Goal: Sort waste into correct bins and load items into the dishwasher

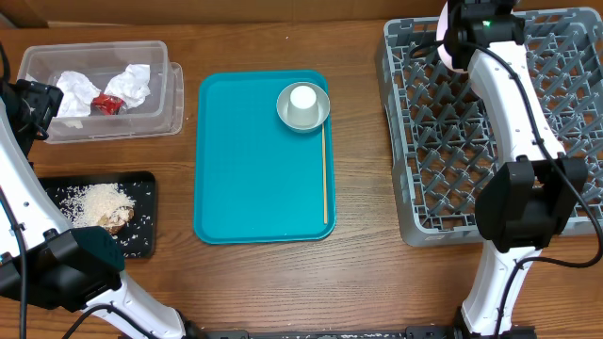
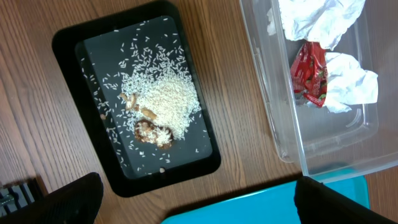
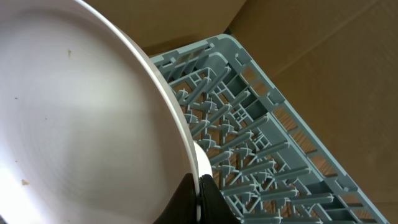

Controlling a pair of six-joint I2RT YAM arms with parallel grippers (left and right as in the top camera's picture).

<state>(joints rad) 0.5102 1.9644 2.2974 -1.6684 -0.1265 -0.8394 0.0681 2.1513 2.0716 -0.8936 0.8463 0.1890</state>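
I will next lower my right gripper so the whitish-pink plate [image 3: 81, 112] sinks among the rack's far upright wires below it, then release the plate's rim.
My right gripper [image 3: 199, 185] is shut on the rim of a whitish-pink plate [image 3: 81, 112], held tilted above the far part of the grey dishwasher rack [image 1: 565, 113]. A small white cup [image 1: 302, 98] stands inside a pale bowl [image 1: 285, 111] on the teal tray [image 1: 254, 179]. Crumpled napkins [image 2: 317, 18] and a red wrapper [image 2: 311, 78] lie in the clear tub [image 2: 280, 124]. Rice and brownish scraps [image 2: 155, 106] lie on the black tray [image 2: 68, 50]. My left gripper [image 2: 199, 190] hangs open and holds nothing, above the gap between black tray, tub and teal tray.
A thin wooden stick [image 1: 325, 174] lies along the teal tray's right side. The rack's upright pegs [image 3: 261, 162] stand right below the plate. Brown cardboard runs along the back of the table.
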